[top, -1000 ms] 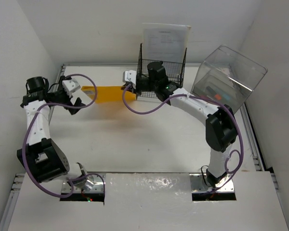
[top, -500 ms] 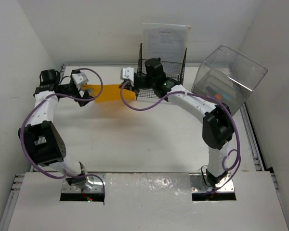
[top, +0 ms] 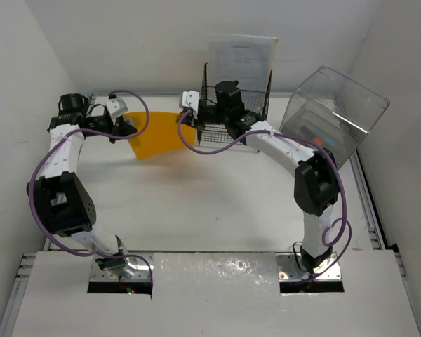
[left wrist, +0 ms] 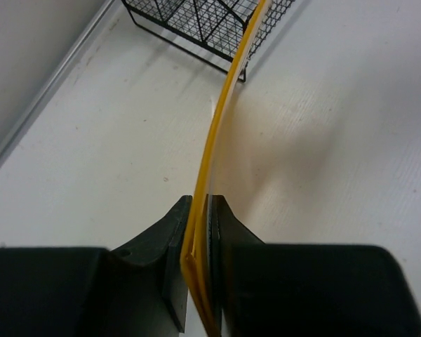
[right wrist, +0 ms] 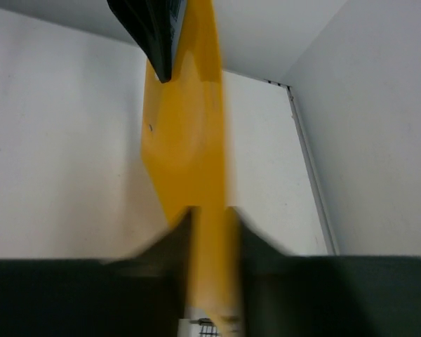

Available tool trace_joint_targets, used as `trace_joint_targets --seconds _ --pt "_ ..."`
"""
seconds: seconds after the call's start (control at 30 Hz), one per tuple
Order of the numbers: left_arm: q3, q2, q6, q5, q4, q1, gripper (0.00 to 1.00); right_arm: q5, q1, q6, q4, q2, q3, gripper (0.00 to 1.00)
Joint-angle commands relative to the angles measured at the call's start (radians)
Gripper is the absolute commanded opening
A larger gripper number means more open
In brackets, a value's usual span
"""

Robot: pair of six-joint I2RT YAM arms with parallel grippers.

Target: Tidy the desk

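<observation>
The mesh rack to the right of my left gripper in the top view holds a sheet upright, so I should lift the folder over, lower it into the rack and let go.
A thin yellow folder hangs over the back left of the white desk, bowed between both arms. My left gripper is shut on its left end; in the left wrist view the folder stands edge-on, pinched between the jaws, and curves away toward the rack. My right gripper is at the folder's right end. In the blurred right wrist view the folder lies between the right gripper's parted jaws, wider than the sheet is thick.
A black wire-mesh rack stands at the back centre with a white paper sheet upright behind it. A clear plastic drawer box sits at the back right. Silver rails edge the desk; walls close in at left, back and right.
My left gripper closed on the folder's left end. The right jaws parted from their grip. The folder turned from a flat strip to a broader, sagging face.
</observation>
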Motion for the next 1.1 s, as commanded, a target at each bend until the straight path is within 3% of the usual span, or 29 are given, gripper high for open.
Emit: trace_joint_targets --seconds 0.0,0.07,0.17,0.2,0.37,0.5,0.63,0.67,0.8,0.87,1.0,1.07 --pt "0.02 -0.087 -0.146 -0.033 0.029 -0.007 0.0 -0.034 0.025 0.113 0.157 -0.034 -0.024 0.41" --pt "-0.002 -0.165 -0.239 -0.043 0.113 -0.006 0.0 -0.002 0.023 0.171 0.249 -0.082 -0.08 0.71" --pt "-0.014 -0.242 -0.299 -0.047 0.178 -0.006 0.0 0.024 0.02 0.211 0.291 -0.14 -0.133 0.95" --pt "-0.013 -0.29 -0.324 -0.047 0.184 -0.006 0.0 0.031 0.017 0.219 0.292 -0.18 -0.141 0.99" --pt "-0.002 -0.405 -0.475 -0.066 0.279 -0.007 0.0 0.118 0.008 0.262 0.311 -0.315 -0.223 0.99" --pt "0.056 -0.41 -0.575 -0.036 0.365 -0.01 0.0 0.196 0.002 0.244 0.288 -0.468 -0.311 0.99" --pt "0.12 -0.37 -0.735 -0.022 0.524 -0.039 0.0 0.372 -0.006 0.169 0.223 -0.629 -0.447 0.99" --pt "0.145 -0.336 -0.768 -0.043 0.534 -0.053 0.0 0.481 -0.007 0.156 0.202 -0.664 -0.473 0.99" --pt "0.363 -0.201 -0.832 -0.106 0.512 -0.176 0.0 0.762 -0.015 0.13 0.161 -0.826 -0.594 0.99" --pt "0.473 -0.09 -0.83 -0.137 0.418 -0.247 0.0 0.842 -0.021 0.124 0.135 -0.904 -0.656 0.99" --pt "0.793 0.096 -0.848 -0.123 0.324 -0.322 0.0 0.905 -0.027 0.115 0.088 -0.993 -0.731 0.99" --pt "0.867 0.171 -0.838 -0.128 0.304 -0.355 0.0 0.943 -0.032 0.104 0.064 -1.031 -0.762 0.99"
